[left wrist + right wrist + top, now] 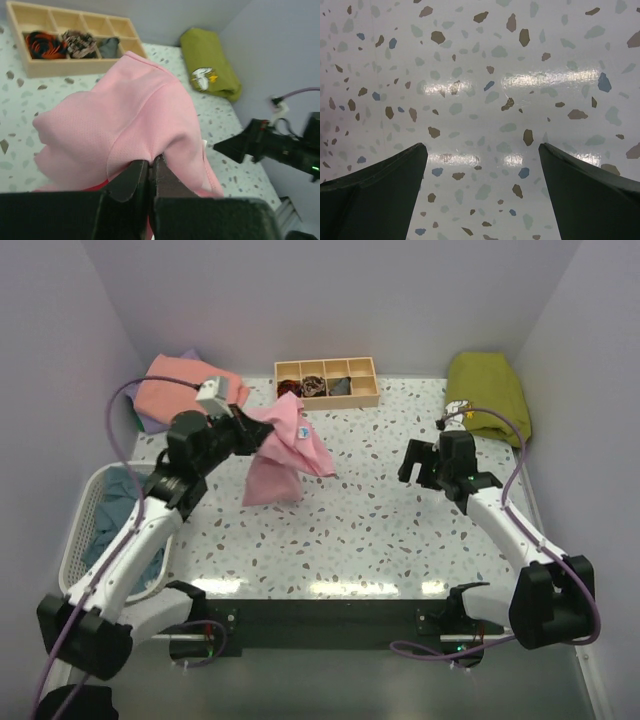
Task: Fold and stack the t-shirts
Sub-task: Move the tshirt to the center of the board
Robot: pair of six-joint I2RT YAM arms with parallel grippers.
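The pink t-shirt hangs bunched above the table. The left gripper lowers it toward the middle of the table in front of the tray next, tipping its fingers downward.
My left gripper (252, 430) is shut on a pink t-shirt (283, 452) and holds it up above the table's middle left; the cloth hangs down bunched. In the left wrist view the pink t-shirt (125, 125) is pinched between the closed fingertips (150, 162). A salmon-coral t-shirt (178, 388) lies folded at the back left, on a lavender one (190, 356) whose edge shows behind it. Teal-blue cloth (122, 508) lies in the white basket (82, 523). My right gripper (418, 466) is open and empty over bare table at the right (482, 150).
A compartmented wooden tray (327, 382) with small dark items stands at the back centre. An olive-green folded cloth (488, 392) lies at the back right, also in the left wrist view (209, 67). Walls enclose the speckled table (380, 520).
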